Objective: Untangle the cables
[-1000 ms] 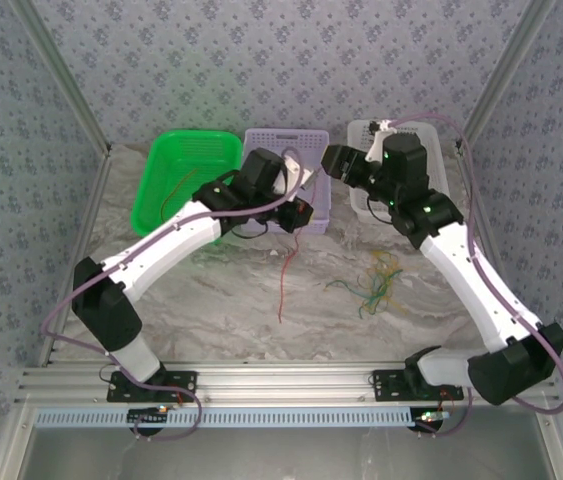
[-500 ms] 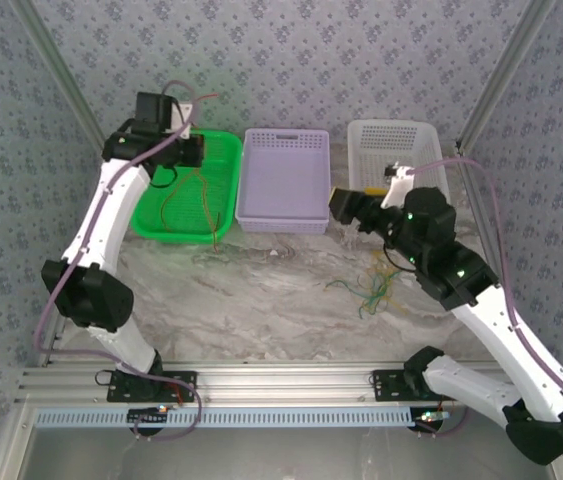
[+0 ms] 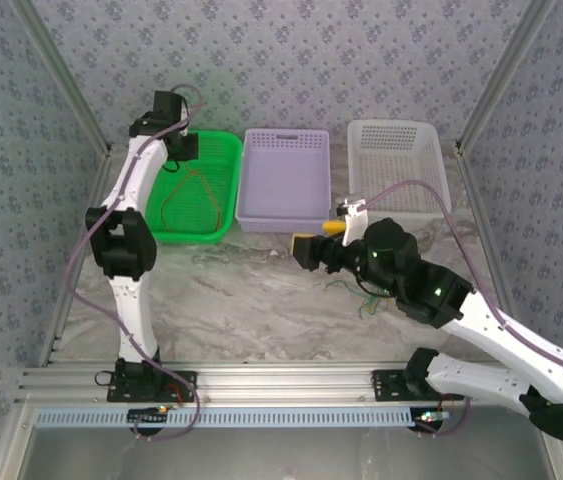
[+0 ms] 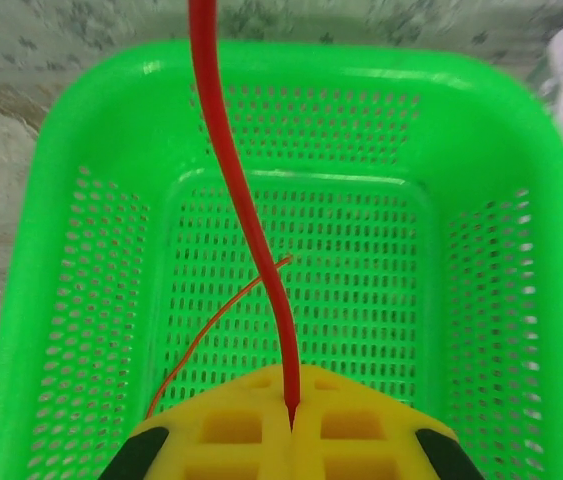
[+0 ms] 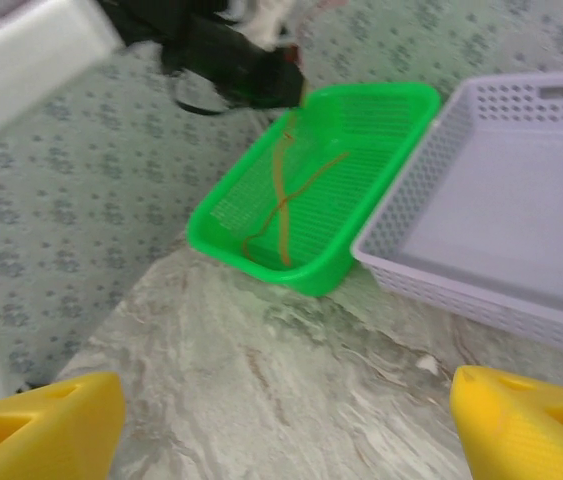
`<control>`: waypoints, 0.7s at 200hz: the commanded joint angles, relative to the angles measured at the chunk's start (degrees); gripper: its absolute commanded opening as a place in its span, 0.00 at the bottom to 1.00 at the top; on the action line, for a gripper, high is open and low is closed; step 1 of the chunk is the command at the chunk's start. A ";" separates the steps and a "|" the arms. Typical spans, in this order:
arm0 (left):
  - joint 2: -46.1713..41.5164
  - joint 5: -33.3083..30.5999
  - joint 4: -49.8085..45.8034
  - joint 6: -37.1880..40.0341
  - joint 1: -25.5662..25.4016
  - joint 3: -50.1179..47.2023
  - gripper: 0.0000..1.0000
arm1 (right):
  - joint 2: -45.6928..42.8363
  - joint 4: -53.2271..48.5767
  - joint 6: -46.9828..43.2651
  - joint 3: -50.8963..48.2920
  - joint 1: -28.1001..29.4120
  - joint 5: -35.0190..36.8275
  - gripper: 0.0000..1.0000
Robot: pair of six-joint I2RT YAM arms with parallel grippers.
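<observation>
The red cable already hangs down inside the green basket, so next I should lower my left gripper toward the basket's bottom with the holes below and let go of the red cable [image 4: 246,200].
My left gripper [image 3: 182,146] hangs over the far end of the green basket [image 3: 223,150], shut on a red cable [image 4: 246,200] that is pinched between its yellow fingers [image 4: 292,402]. The cable droops into the basket beside another thin red-orange cable [image 3: 197,192] [image 4: 211,318]. A tangle of green and yellow cables [image 3: 366,302] lies on the table, partly hidden under my right arm. My right gripper [image 3: 317,240] [image 5: 281,440] hovers left of that tangle, above bare table, open with nothing between its fingers.
A purple basket [image 3: 286,180] [image 5: 501,200] stands right of the green basket [image 5: 401,100], and a white basket [image 3: 396,165] stands further right. All three line the back wall. Marble table lies in front of them, with patterned walls on three sides.
My left arm swung from the purple basket to the green basket's far end, carrying the red cable off the table. My right arm came from the white basket down toward the table's middle.
</observation>
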 commanded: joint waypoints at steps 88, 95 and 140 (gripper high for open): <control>8.64 -8.02 -3.85 -0.48 0.70 2.73 0.00 | 1.61 6.65 -4.11 1.40 4.75 5.09 0.87; 8.87 -8.04 -3.87 -0.57 0.69 3.07 0.00 | 1.61 6.56 -4.06 1.37 4.78 5.36 0.87; 10.78 -6.68 -6.34 -1.21 0.70 7.05 0.18 | 1.26 5.26 -3.44 1.10 4.77 6.16 0.87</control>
